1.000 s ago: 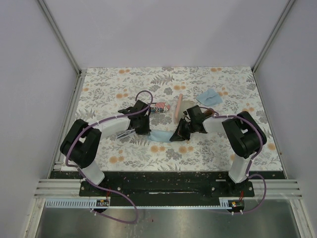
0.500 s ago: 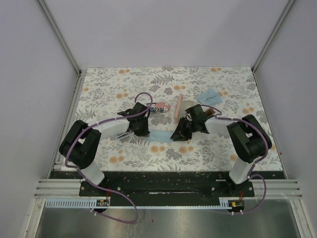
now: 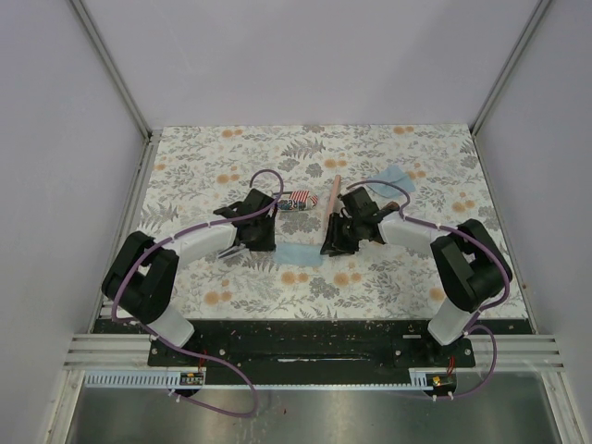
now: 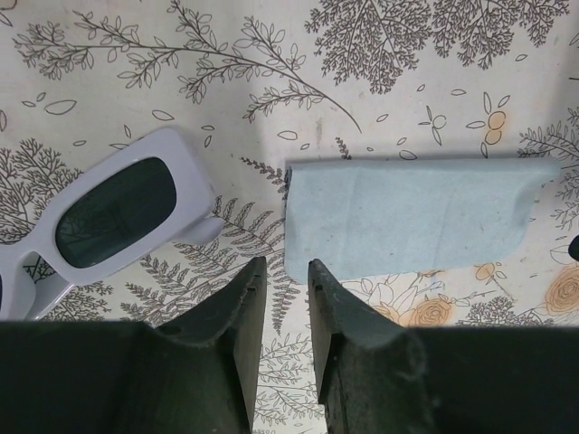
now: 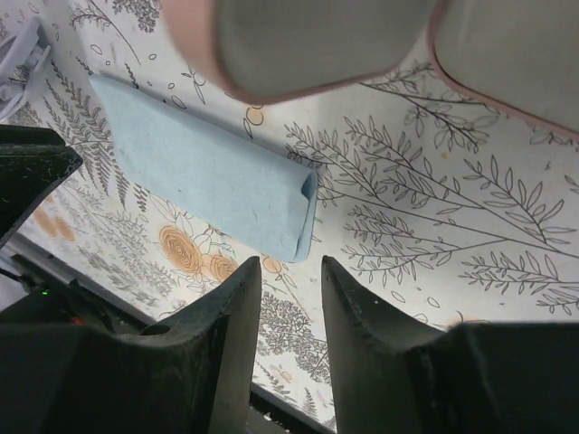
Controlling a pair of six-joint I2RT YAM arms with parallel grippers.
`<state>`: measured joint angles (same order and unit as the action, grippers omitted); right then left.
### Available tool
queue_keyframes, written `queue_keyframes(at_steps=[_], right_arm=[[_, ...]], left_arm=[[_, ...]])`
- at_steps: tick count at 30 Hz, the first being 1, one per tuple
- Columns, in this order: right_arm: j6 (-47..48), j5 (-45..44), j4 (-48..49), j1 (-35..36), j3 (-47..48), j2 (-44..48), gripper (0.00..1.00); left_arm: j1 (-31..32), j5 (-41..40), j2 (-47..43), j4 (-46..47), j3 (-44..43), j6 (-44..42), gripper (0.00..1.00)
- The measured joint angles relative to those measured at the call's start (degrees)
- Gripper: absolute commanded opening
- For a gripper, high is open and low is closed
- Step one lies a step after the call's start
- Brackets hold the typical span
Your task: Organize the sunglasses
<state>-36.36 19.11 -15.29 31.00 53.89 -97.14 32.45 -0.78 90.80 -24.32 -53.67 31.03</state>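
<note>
Next I need to move my empty right gripper outward and down onto the folded cloth's far corner [image 3: 321, 246] [image 5: 308, 184] by the open pink case, since that corner lies beyond my fingers.
The pale, silvery-framed sunglasses [image 4: 109, 217] with dark lenses lie on the table left of my left gripper [image 4: 287, 267]. Its jaws stand slightly apart with nothing between them. It also shows in the top view [image 3: 259, 240]. A folded light-blue cloth [image 4: 407, 217] lies flat just beyond its fingertips. My right gripper [image 5: 291, 267] is slightly open and empty at the cloth's other end [image 5: 208, 176], and it shows in the top view [image 3: 331, 244]. I cannot make out the reddish-brown sunglasses in any view.
An open pink case [image 5: 308, 36] lies just beyond my right gripper. The flag-printed case [image 3: 298, 199] sits behind the left gripper. A second blue cloth [image 3: 396, 179] lies at the back right. The folded cloth [image 3: 301, 252] lies between the two grippers.
The right gripper has drawn a little toward the far side of the table, while the left one has barely moved. The folded blue cloth stays flat between them, free of both.
</note>
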Motion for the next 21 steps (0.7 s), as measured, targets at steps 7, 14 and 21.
queue_keyframes(at_steps=[7, 14, 21], right_arm=[[7.26, -5.68, 0.46, 2.73, 1.51, 0.00, 0.41], [13.20, -8.15, 2.01, 3.50, 2.84, -0.59, 0.44], [16.55, -8.17, 3.98, 4.07, 5.62, -4.76, 0.44]], left_arm=[[-0.02, -0.11, 0.17, 1.92, -0.24, -1.95, 0.29], [-0.22, -0.28, 0.81, 3.28, -0.31, -2.32, 0.28], [-0.55, -0.48, 0.79, 4.92, -0.07, -1.40, 0.28]])
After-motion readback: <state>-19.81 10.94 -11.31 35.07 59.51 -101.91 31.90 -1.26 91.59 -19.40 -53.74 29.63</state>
